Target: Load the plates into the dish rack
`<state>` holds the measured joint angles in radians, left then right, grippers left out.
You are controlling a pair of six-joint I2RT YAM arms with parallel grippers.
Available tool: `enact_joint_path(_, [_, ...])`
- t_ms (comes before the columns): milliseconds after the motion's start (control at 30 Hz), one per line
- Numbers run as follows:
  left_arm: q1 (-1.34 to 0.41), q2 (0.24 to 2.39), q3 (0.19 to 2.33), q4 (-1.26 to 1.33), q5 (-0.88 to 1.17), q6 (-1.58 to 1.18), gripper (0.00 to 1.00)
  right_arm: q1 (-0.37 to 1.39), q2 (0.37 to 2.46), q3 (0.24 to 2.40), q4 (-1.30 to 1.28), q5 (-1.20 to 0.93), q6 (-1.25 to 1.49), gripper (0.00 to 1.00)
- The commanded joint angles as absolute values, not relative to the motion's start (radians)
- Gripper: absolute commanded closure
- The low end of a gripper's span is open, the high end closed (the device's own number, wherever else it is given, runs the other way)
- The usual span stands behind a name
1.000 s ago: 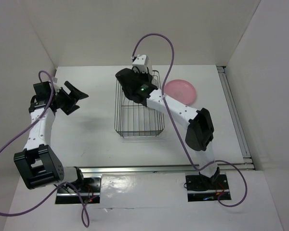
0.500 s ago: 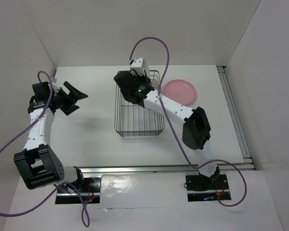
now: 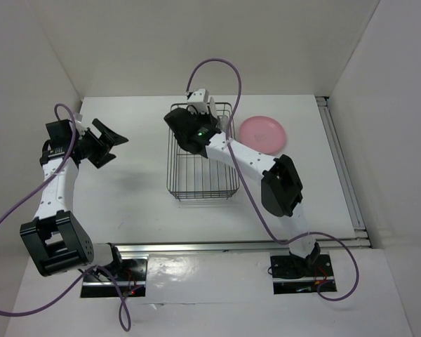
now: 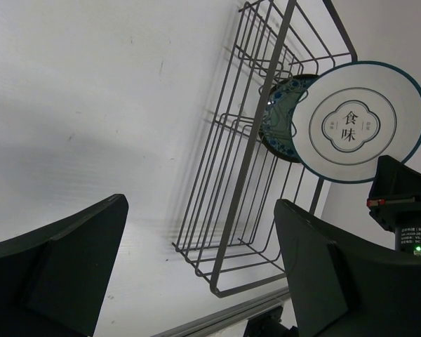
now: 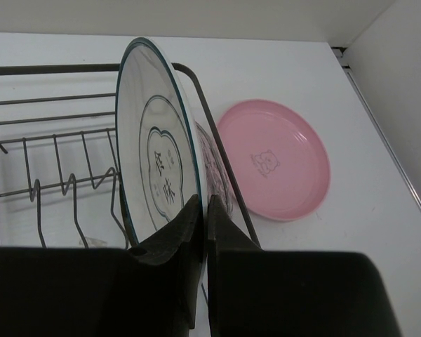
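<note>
My right gripper should next lower the white plate, already upright, into the rack's slot (image 3: pixel 212 114) (image 5: pixel 126 230) beside the blue-green plate and let go of the white plate's rim, as the slot is below it.
My right gripper (image 5: pixel 204 210) is shut on the rim of the white plate with the dark ring pattern (image 5: pixel 154 161). It holds the plate upright on edge at the far end of the dish rack (image 5: pixel 56 70), still above the tines. From the left wrist view the white plate (image 4: pixel 358 123) stands just in front of the blue-green plate (image 4: pixel 275 116), which sits in the rack (image 4: pixel 231 203). The pink plate (image 3: pixel 262 132) lies flat on the table right of the rack (image 3: pixel 203 184). My left gripper (image 3: pixel 109 144) is open and empty, left of the rack. I cannot make out the glass plate.
White walls enclose the table on the left, back and right. A metal rail (image 3: pixel 340 161) runs along the table's right edge. My right arm (image 3: pixel 252 158) stretches over the rack's right side. Bare table lies between my left gripper and the rack.
My right gripper has moved down over the rack's far end with the white plate. The left arm has not moved.
</note>
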<state>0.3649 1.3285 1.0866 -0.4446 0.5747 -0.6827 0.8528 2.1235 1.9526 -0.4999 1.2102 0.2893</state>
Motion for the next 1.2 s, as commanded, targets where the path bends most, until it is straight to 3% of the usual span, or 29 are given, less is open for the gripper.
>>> enact_joint_path(0, [0.371, 1.333, 1.126, -0.44, 0.6, -0.666, 0.01, 0.847, 2.141, 1.999, -0.486, 1.233, 0.322, 1.0])
enact_joint_path(433, [0.371, 1.333, 1.126, -0.431, 0.618, -0.666, 0.01, 0.827, 2.195, 2.029, -0.497, 1.17, 0.351, 0.99])
enact_joint_path(567, [0.371, 1.333, 1.126, -0.431, 0.627, -0.666, 0.01, 0.805, 2.204, 2.039, -0.486, 1.132, 0.351, 0.87])
enact_joint_path(733, [0.371, 1.333, 1.126, -0.431, 0.627, -0.666, 0.01, 0.796, 2.224, 2.062, -0.486, 1.111, 0.342, 0.62])
enact_joint_path(1033, [0.371, 1.333, 1.126, -0.422, 0.627, -0.666, 0.01, 0.787, 2.214, 2.081, -0.402, 1.063, 0.23, 0.61])
enact_joint_path(1167, [0.371, 1.333, 1.126, -0.422, 0.627, -0.666, 0.01, 0.796, 2.181, 2.143, -0.376, 1.022, 0.149, 0.49])
